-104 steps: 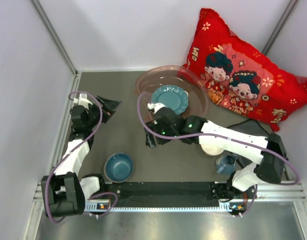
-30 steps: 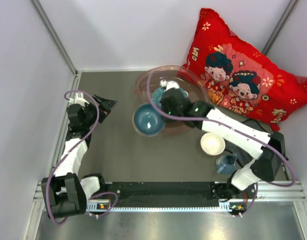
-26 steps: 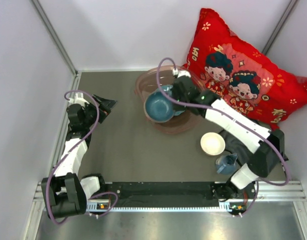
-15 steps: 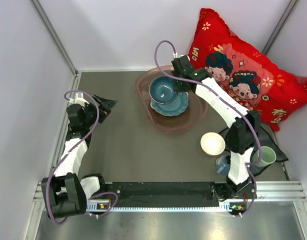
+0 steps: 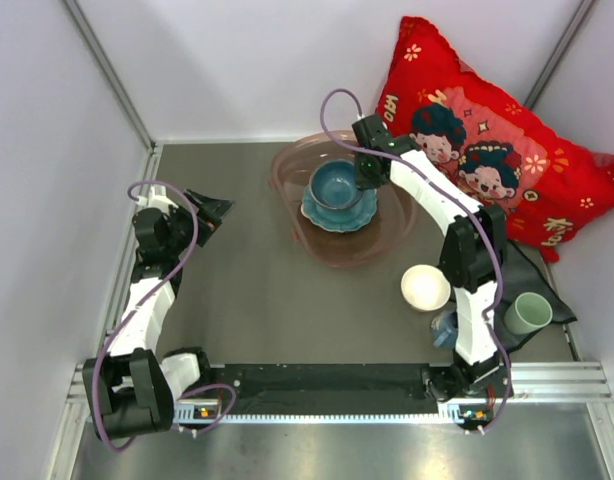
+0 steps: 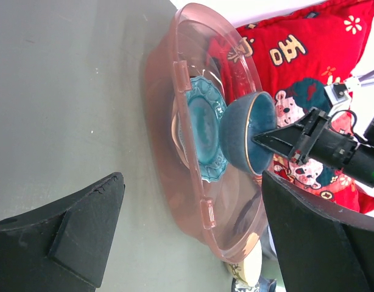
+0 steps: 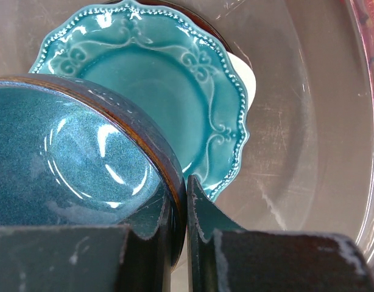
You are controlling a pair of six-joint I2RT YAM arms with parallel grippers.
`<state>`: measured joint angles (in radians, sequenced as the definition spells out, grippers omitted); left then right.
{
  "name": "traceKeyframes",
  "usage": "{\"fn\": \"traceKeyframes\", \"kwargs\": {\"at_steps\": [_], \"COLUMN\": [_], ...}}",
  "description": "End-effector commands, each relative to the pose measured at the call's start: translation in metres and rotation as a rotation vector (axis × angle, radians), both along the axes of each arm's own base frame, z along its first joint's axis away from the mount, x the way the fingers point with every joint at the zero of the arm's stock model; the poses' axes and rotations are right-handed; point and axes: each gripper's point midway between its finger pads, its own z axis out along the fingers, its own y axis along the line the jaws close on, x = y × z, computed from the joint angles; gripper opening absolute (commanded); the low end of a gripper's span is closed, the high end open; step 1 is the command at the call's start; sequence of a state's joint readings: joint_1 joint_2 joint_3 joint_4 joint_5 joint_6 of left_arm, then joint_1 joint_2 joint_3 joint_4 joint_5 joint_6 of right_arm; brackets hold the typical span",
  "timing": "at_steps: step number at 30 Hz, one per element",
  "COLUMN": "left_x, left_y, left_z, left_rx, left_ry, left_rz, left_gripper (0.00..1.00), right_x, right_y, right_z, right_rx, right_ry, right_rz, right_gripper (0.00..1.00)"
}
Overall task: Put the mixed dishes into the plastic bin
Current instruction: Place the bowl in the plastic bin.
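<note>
The blue bowl (image 5: 334,185) hangs above the teal plate in the bin, so next my right gripper will go down, put the bowl on that plate and let go of the bowl's rim.
The pinkish plastic bin (image 5: 389,228) stands at the back centre, with a teal scalloped plate (image 5: 359,213) lying in it. My right gripper (image 5: 364,172) is shut on the rim of a blue bowl (image 5: 334,185) and holds it inside the bin, close over the plate. In the right wrist view the fingers (image 7: 202,210) pinch the bowl's wall (image 7: 71,158) above the plate (image 7: 175,85). The left wrist view shows the bowl (image 6: 242,137) tilted next to the plate (image 6: 202,131); whether they touch I cannot tell. My left gripper (image 5: 212,215) rests open at the left, empty.
A cream bowl (image 5: 425,288), a small blue mug (image 5: 445,325) and a pale green cup (image 5: 528,313) sit at the front right, by a dark cloth (image 5: 535,282). A red cartoon pillow (image 5: 487,130) leans at the back right, beside the bin.
The right arm has carried the blue bowl from the table's front left up over the bin's rim, then lowered it over the teal plate. The left arm stays still.
</note>
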<state>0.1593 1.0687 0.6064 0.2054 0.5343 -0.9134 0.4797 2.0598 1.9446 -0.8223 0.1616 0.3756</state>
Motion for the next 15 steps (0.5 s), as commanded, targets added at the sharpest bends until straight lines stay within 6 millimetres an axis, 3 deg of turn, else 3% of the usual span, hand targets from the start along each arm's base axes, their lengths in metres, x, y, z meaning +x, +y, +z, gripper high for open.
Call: {"fn": "traceKeyframes", "kwargs": {"at_steps": [1, 15], "left_x": [-0.002, -0.002], "left_y": [0.001, 0.0], "left_z": [0.011, 0.007], "left_rx": [0.014, 0.018], "left_ry": [-0.045, -0.039], "left_rz": [-0.006, -0.013], "left_gripper": [0.98, 0.98], "right_x": [0.026, 0.038], "right_y": [0.015, 0.012], "right_z": [0.037, 0.003], "right_rx": [0.134, 0.112], "right_ry": [-0.123, -0.102], "right_rz": [-0.012, -0.038], "right_gripper": [0.0, 0.0]}}
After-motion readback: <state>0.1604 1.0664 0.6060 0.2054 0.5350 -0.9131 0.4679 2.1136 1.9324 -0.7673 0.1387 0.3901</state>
